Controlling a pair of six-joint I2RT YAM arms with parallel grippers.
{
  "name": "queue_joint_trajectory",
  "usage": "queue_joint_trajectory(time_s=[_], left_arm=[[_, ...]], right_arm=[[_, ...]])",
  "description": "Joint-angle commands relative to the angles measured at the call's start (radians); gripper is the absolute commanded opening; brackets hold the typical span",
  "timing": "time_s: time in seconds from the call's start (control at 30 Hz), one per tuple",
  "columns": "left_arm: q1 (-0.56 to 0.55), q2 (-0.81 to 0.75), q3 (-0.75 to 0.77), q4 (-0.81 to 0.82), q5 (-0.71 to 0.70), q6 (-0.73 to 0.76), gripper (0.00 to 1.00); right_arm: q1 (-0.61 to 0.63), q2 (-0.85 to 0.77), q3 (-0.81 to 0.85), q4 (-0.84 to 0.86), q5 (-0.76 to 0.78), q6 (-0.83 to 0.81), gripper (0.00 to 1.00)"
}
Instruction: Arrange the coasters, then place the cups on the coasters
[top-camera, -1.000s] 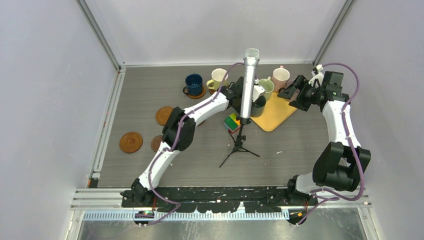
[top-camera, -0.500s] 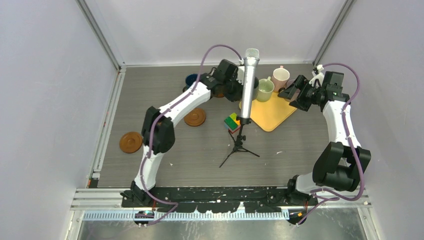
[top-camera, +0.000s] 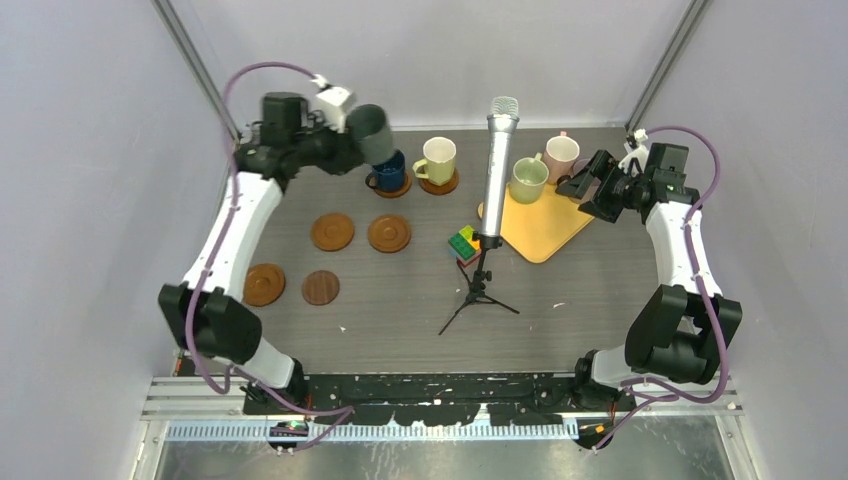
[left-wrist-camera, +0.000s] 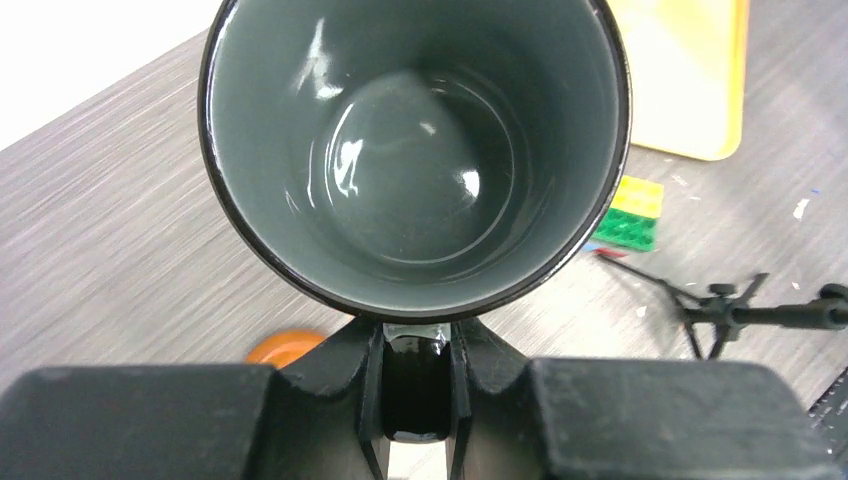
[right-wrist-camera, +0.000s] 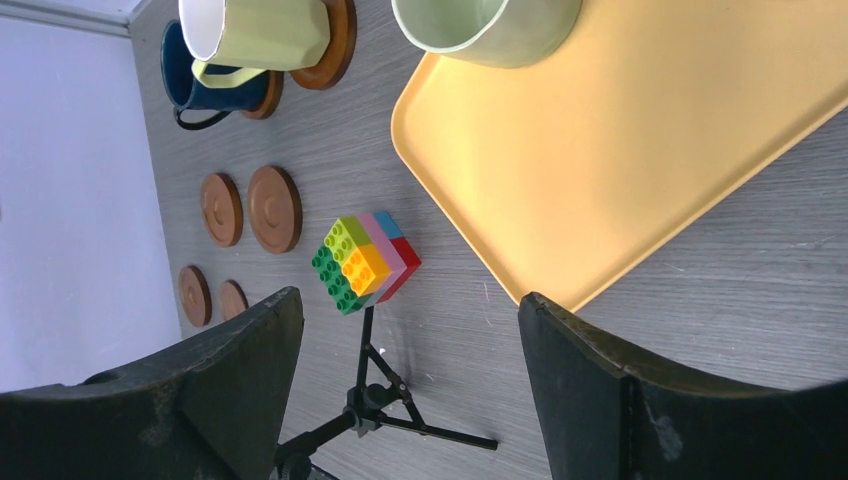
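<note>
The coaster nearest the brick block (top-camera: 389, 233) is still bare. My left gripper will move back and down to let go of the dark grey-green cup (top-camera: 375, 134) on it.
My left gripper (top-camera: 350, 137) is raised over the back left of the table, shut on the handle of the dark grey-green cup (top-camera: 375, 134). In the left wrist view the cup (left-wrist-camera: 415, 150) faces the camera mouth-first and empty, its handle pinched between my fingers (left-wrist-camera: 372, 370). A blue cup (top-camera: 389, 167) and a cream-yellow cup (top-camera: 437, 157) each stand on a coaster. Several bare coasters lie on the left: two orange-brown (top-camera: 332, 231) (top-camera: 389, 233), another (top-camera: 264, 284), one darker (top-camera: 321, 287). My right gripper (top-camera: 585, 190) hangs open by the tray, holding nothing.
A pale green cup (top-camera: 528, 178) stands on the yellow tray (top-camera: 548, 228), with a pink cup (top-camera: 561, 154) behind it. A silver microphone (top-camera: 497, 165) on a black tripod (top-camera: 480, 295) rises mid-table, and a coloured brick block (top-camera: 463, 243) lies beside it.
My left arm has swung from the tray area to the back left and risen, carrying the dark grey-green cup. The right arm has not moved.
</note>
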Motion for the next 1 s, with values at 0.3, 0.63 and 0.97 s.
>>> queue_joint_trajectory(time_s=[0.3, 0.63, 0.97], left_arm=[[0.210, -0.243, -0.393, 0.097, 0.191, 0.142, 0.00], [0.088, -0.196, -0.601, 0.328, 0.031, 0.110, 0.00], [0.023, -0.125, -0.709, 0.541, -0.057, 0.170, 0.00]], right_arm=[[-0.004, -0.053, -0.010, -0.012, -0.010, -0.022, 0.83], [-0.003, -0.037, -0.034, 0.002, -0.001, -0.042, 0.83], [-0.003, -0.040, -0.041, 0.015, 0.008, -0.035, 0.83]])
